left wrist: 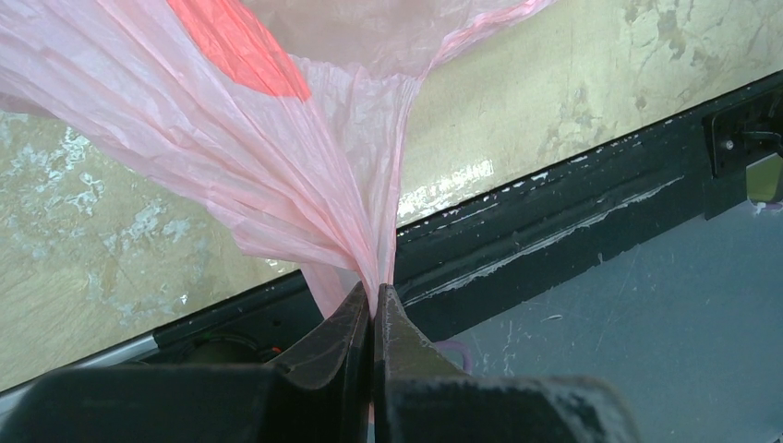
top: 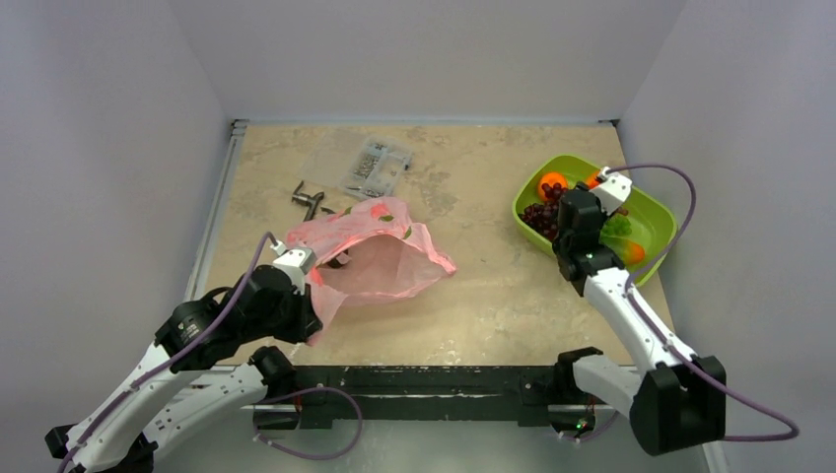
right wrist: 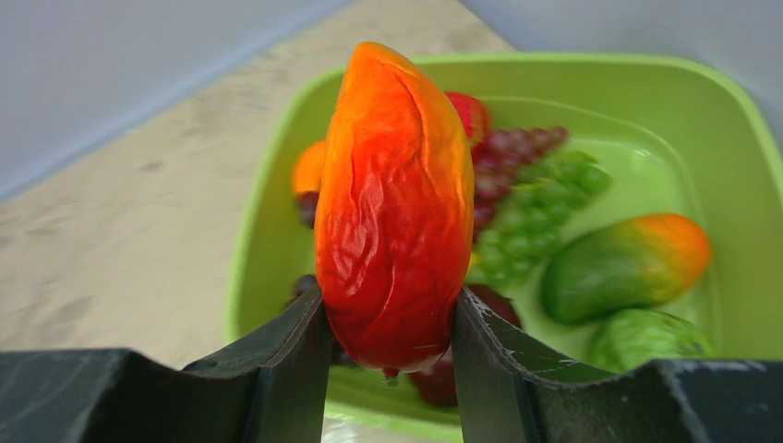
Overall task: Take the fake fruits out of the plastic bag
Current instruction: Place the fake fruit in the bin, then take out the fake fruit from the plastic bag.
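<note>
The right gripper moves down toward the orange-green mango next and releases the red-orange fake fruit [right wrist: 392, 203] beside it, since the fruit hangs high above the tray's other fruits.
The pink plastic bag [top: 380, 251] lies crumpled at the table's left-centre with its mouth open; no fruit shows inside it. My left gripper [left wrist: 374, 300] is shut on a bunched corner of the bag's film [left wrist: 277, 166], near the table's front edge [top: 313, 291]. My right gripper [right wrist: 388, 305] hangs over the lime-green tray [top: 649, 209], shut on a red-orange mango-shaped fake fruit [right wrist: 392, 203] held upright. In the tray lie an orange [top: 552, 182], purple grapes [top: 540, 215], green grapes [right wrist: 545, 198], an orange-green mango [right wrist: 628, 263] and a strawberry [right wrist: 468, 113].
A clear compartment box of screws [top: 376, 168] sits at the back left, with a small metal part [top: 308, 198] beside it. A black rail [left wrist: 572, 231] runs along the near table edge. Walls close in the left, back and right sides.
</note>
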Motion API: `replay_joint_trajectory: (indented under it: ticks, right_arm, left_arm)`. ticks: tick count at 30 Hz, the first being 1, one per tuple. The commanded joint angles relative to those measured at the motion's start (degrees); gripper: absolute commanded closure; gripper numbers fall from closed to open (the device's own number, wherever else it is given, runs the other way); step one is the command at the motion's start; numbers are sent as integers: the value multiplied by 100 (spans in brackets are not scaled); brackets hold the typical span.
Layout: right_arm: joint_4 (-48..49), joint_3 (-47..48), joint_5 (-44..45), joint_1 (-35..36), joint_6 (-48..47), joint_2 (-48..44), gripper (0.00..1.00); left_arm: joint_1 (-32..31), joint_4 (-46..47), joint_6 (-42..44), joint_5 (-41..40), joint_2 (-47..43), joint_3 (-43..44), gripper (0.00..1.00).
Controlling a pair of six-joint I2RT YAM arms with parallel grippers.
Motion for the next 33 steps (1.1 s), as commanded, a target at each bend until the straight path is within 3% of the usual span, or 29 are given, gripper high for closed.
replay_joint_trajectory:
  ticks: [1, 2, 4, 7, 11, 15, 17, 21, 25, 28, 33]
  right_arm:
    - [-148, 94, -147, -744, 656, 433, 100]
    - [-134, 65, -226, -947, 734, 536, 99]
    - [107, -66, -211, -1204, 767, 710, 85]
    - [415, -122, -96, -1295, 844, 1035, 74]
    - [206, 157, -100, -1453, 713, 1429, 37]
    - [564, -138, -519, -1455, 504, 982, 10]
    - [911, -513, -641, -1454, 449, 597, 2]
    - [1054, -628, -947, -1445, 276, 174, 1]
    - [1141, -661, -2121, -1366, 330, 171, 1]
    - [1340, -830, -2607, -517, 254, 432, 1]
    - [1538, -1018, -2139, 1561, 615, 961, 1]
  left_arm:
    - [-17, 180, 162, -5, 46, 42, 100]
    - [-17, 195, 158, -7, 42, 40, 100]
    - [-17, 211, 160, -14, 40, 40, 100]
    - [-17, 208, 146, -25, 4, 43, 100]
    - [-17, 194, 159, 22, -48, 31, 100]
    - [-17, 224, 170, 83, -45, 11, 100]
    - [-17, 260, 199, 104, -2, 13, 100]
    - [-17, 275, 208, 129, 95, 16, 100]
    - [-17, 282, 197, 139, 106, 8, 100]
    - [-17, 326, 171, 91, 110, -4, 100]
    - [-17, 327, 155, 160, 277, 28, 100]
